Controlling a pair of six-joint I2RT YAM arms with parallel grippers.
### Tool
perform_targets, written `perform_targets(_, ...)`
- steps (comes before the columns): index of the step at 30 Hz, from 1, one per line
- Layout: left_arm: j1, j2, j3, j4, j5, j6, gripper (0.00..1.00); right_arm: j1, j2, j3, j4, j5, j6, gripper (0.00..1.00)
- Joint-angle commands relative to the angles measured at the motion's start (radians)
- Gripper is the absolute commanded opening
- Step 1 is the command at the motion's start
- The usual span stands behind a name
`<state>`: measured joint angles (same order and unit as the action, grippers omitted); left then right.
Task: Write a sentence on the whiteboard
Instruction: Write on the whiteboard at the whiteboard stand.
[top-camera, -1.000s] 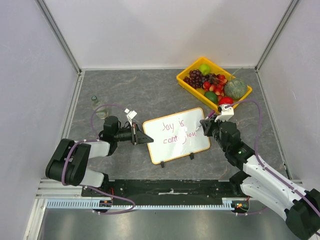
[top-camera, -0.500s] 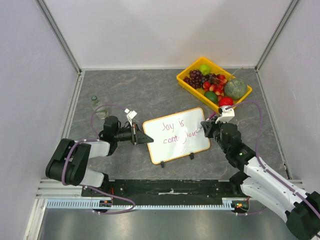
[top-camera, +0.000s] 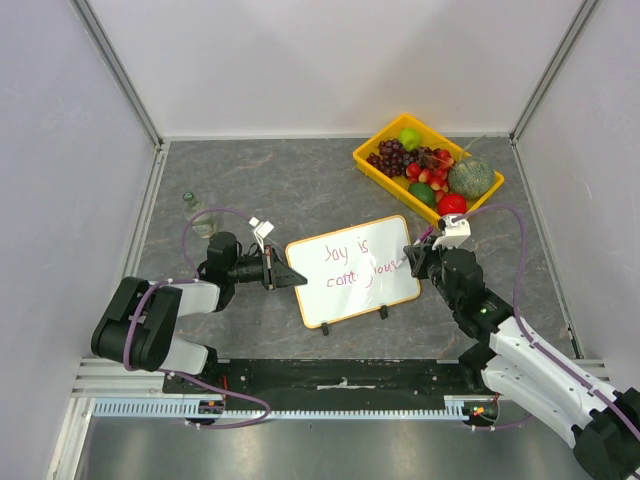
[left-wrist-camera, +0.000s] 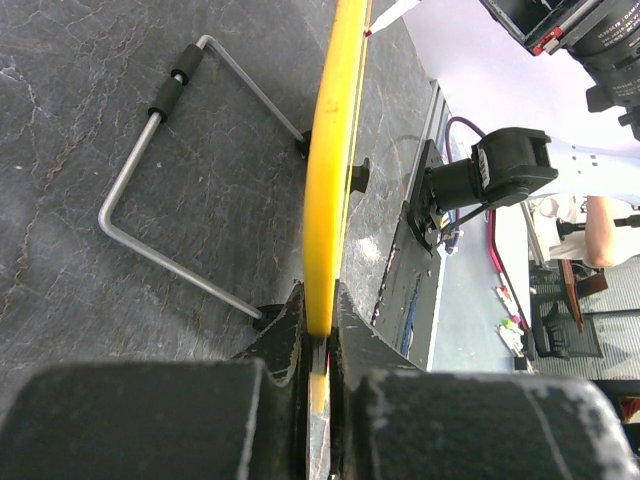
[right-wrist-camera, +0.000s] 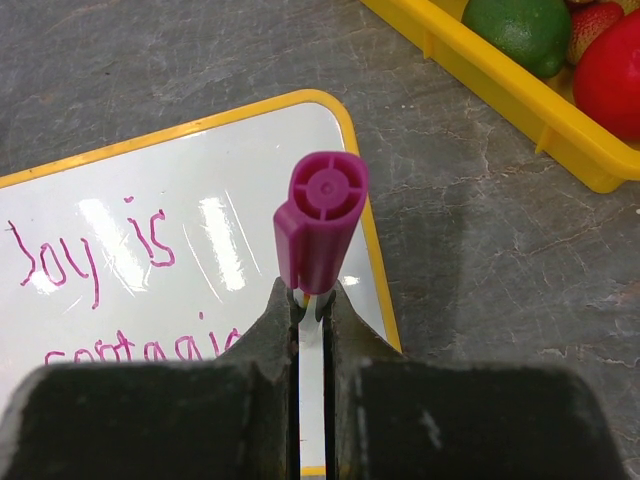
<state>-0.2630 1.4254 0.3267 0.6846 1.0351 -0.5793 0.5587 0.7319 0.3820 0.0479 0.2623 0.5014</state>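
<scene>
The tabletop past the near edge of the whiteboard is empty, so my right gripper needs to lift off the whiteboard (top-camera: 352, 285), come back past that edge and lower to release the marker on that part of the tabletop.
The whiteboard (top-camera: 352, 285) stands tilted on the table's middle, with a thin yellowish frame. The sentence (top-camera: 348, 262), "Joy is contagious", is in pinkish-red on two lines. My left gripper (top-camera: 286, 276) is shut on the board's left edge; in the left wrist view the edge (left-wrist-camera: 326, 190) sits between the fingers of the left gripper (left-wrist-camera: 318, 318). My right gripper (top-camera: 414, 257) is shut on a marker (right-wrist-camera: 318, 228) with a magenta cap at the board's right end. The board (right-wrist-camera: 200, 215) and its words (right-wrist-camera: 90, 255) show in the right wrist view; the marker's tip is hidden there.
A yellow tray (top-camera: 374, 170) of fruit stands at the back right, and its rim (right-wrist-camera: 500, 95) is close to the right gripper. A small glass bottle (top-camera: 194, 212) stands at the left. The board's wire stand (left-wrist-camera: 165, 215) lies behind it.
My right gripper with the marker has shifted slightly to the right along the board's right end. The left gripper and the board have not moved.
</scene>
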Motion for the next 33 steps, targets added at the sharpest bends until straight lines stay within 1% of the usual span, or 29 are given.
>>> perform_targets(1, -0.001, 0.015, 0.008, -0.020, -0.041, 0.016, 0.02, -0.005, -0.006, -0.015, -0.008, -0.008, -0.006, 0.00)
perform_targets(10, 0.001, 0.013, 0.006, -0.019, -0.041, 0.015, 0.02, -0.005, 0.020, -0.015, 0.036, -0.047, 0.026, 0.00)
perform_targets(20, -0.001, 0.018, 0.008, -0.019, -0.038, 0.015, 0.02, -0.006, 0.047, 0.024, 0.061, -0.031, 0.051, 0.00)
perform_targets(33, -0.001, 0.015, 0.008, -0.019, -0.038, 0.016, 0.02, -0.010, -0.052, 0.080, 0.026, -0.077, 0.071, 0.00)
